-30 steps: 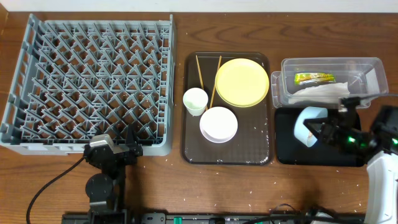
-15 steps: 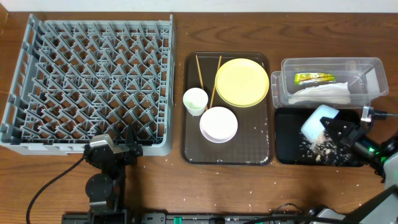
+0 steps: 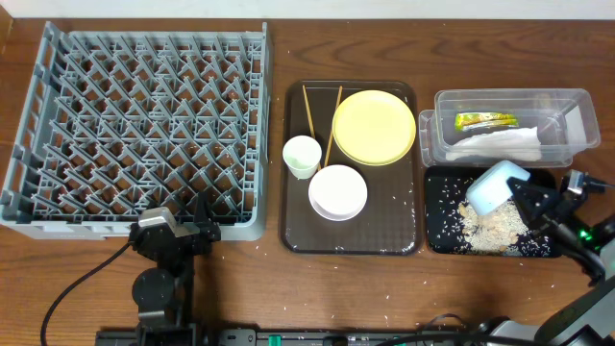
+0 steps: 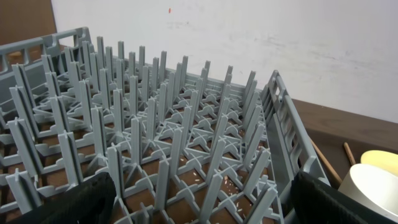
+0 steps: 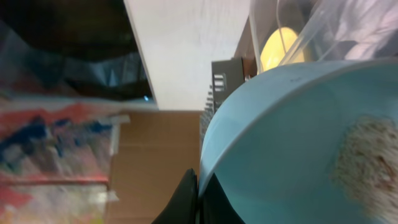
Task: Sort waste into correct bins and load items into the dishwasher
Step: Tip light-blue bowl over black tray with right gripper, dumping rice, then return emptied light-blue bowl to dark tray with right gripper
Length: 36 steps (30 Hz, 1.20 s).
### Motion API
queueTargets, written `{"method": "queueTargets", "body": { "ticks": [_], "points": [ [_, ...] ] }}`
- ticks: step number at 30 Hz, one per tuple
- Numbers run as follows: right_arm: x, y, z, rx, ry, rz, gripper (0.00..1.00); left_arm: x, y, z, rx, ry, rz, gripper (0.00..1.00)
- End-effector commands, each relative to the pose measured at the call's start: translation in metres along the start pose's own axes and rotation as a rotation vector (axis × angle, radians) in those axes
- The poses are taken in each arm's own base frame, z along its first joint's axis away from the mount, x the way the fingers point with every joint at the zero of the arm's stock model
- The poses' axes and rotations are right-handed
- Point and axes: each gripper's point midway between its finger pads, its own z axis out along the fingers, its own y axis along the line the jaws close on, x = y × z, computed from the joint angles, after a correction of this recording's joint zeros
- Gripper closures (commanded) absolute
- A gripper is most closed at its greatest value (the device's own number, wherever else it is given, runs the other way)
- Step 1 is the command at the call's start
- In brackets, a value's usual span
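The blue bowl (image 3: 492, 186) will go over the dark brown tray's near corner (image 3: 395, 220) next. My right gripper will swing it there, level it, lower it and release it, since there is bare space beside the white bowl.
My right gripper (image 3: 524, 197) is shut on the rim of the light blue bowl (image 3: 492, 186) and holds it tipped over the black tray (image 3: 440, 240). Pale rice crumbs (image 3: 492, 227) lie spread on that tray. In the right wrist view the bowl (image 5: 292, 149) fills the lower right, with some crumbs (image 5: 367, 158) still inside, and my fingers (image 5: 198, 193) pinch its edge. The clear tub (image 3: 577, 106) holds the green-and-yellow wrapper (image 3: 485, 121) and the white napkin (image 3: 500, 144). My left gripper (image 3: 187, 234) is open at the grey dish rack's (image 3: 252, 115) front edge; the rack (image 4: 155, 143) fills the left wrist view.
The dark brown tray (image 3: 293, 235) holds the yellow plate (image 3: 374, 127), the white cup (image 3: 302, 156), the white bowl (image 3: 337, 191) and the chopsticks (image 3: 308, 109). Loose crumbs dot the table near the trays.
The blue bowl has tipped further over the black tray and rice crumbs have spilled out, spreading across the tray. The left arm has not moved.
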Motion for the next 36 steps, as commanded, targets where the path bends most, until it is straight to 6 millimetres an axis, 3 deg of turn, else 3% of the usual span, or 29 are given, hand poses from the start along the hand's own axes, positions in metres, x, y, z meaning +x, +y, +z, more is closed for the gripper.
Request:
{"method": "queueTargets", "body": {
  "ticks": [1, 11, 19, 25, 28, 36],
  "points": [
    [-0.006, 0.006, -0.009, -0.054, -0.036, 0.143, 0.99, 0.017, 0.006, 0.002, -0.021, 0.04, 0.014, 0.1],
    [-0.012, -0.001, -0.018, -0.02, -0.076, 0.207, 0.99, 0.017, 0.006, 0.002, -0.021, 0.04, 0.014, 0.1],
    [-0.014, -0.003, -0.018, -0.002, -0.079, 0.135, 0.99, 0.017, 0.006, 0.002, -0.021, 0.04, 0.014, 0.1],
    [-0.007, 0.007, -0.016, -0.043, -0.07, 0.126, 0.99, 0.017, 0.006, 0.002, -0.021, 0.04, 0.014, 0.1],
    [-0.013, -0.001, -0.017, 0.011, -0.076, 0.119, 0.99, 0.017, 0.006, 0.002, -0.021, 0.04, 0.014, 0.1],
    [-0.011, -0.001, -0.016, 0.021, -0.072, 0.107, 0.99, 0.017, 0.006, 0.002, -0.021, 0.04, 0.014, 0.1]
  ]
}}
